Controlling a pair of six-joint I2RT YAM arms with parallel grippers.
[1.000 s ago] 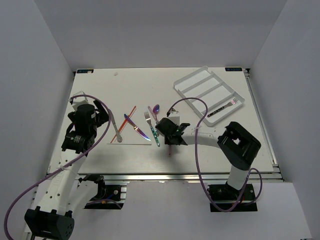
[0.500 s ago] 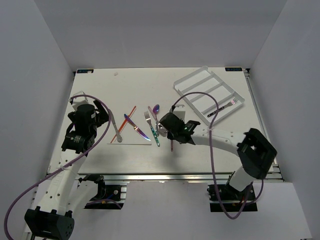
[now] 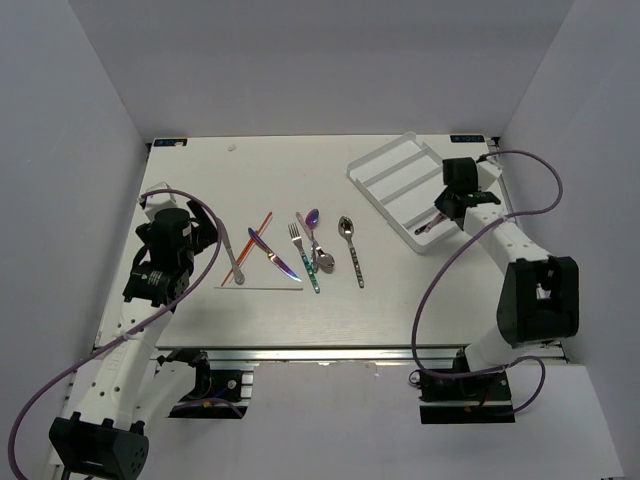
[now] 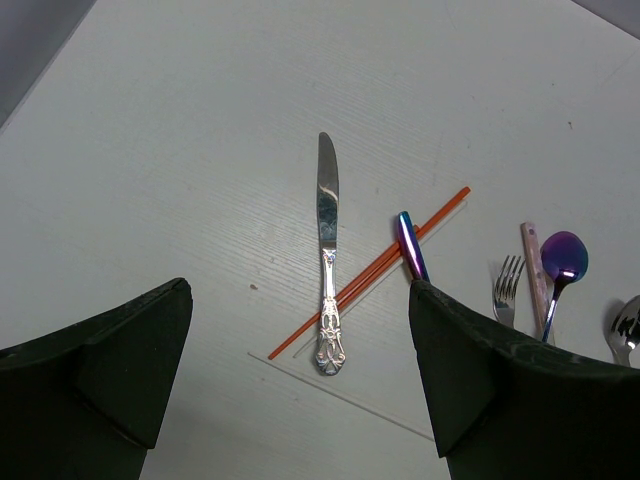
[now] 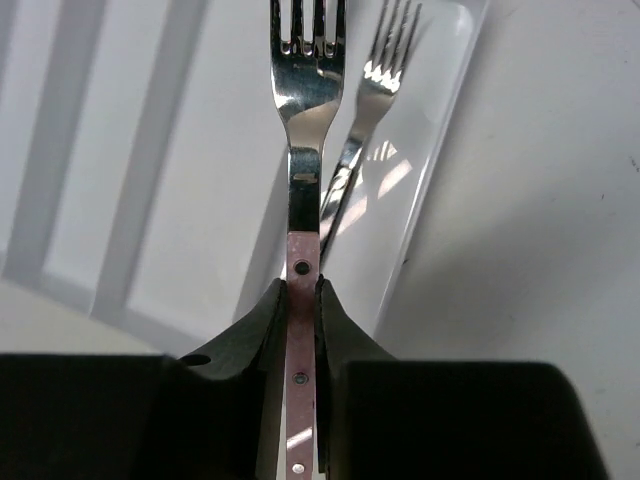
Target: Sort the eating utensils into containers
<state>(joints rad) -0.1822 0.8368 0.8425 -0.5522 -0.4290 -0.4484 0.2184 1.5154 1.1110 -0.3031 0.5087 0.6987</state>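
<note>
A second silver fork is already in the tray's near section (image 3: 437, 234) (image 5: 380, 215), so my right gripper needs to move toward the tray's outer side next and down into that section to let go of the fork.
My right gripper (image 3: 452, 200) is shut on a fork with a pink handle (image 5: 303, 120) and holds it over the near compartment of the white cutlery tray (image 3: 385, 160). In the right wrist view my gripper (image 5: 301, 300) clamps the handle, and a second silver fork (image 5: 365, 130) lies in the tray below. My left gripper (image 4: 300, 385) is open and empty above a silver knife (image 4: 325, 250). Beside the knife lie red-orange sticks (image 4: 400, 250) and an iridescent handle (image 4: 410, 245).
Several utensils lie in the middle of the table: a fork (image 3: 297, 240), a purple spoon (image 3: 312, 220), a teal-handled piece (image 3: 313, 277) and a silver spoon (image 3: 351, 250). The tray's outer wall (image 5: 440, 170) runs along the right of the held fork.
My right arm has swung from the middle of the table to the tray at the right, carrying the fork. A silver spoon it had covered now shows. The left arm has not moved.
</note>
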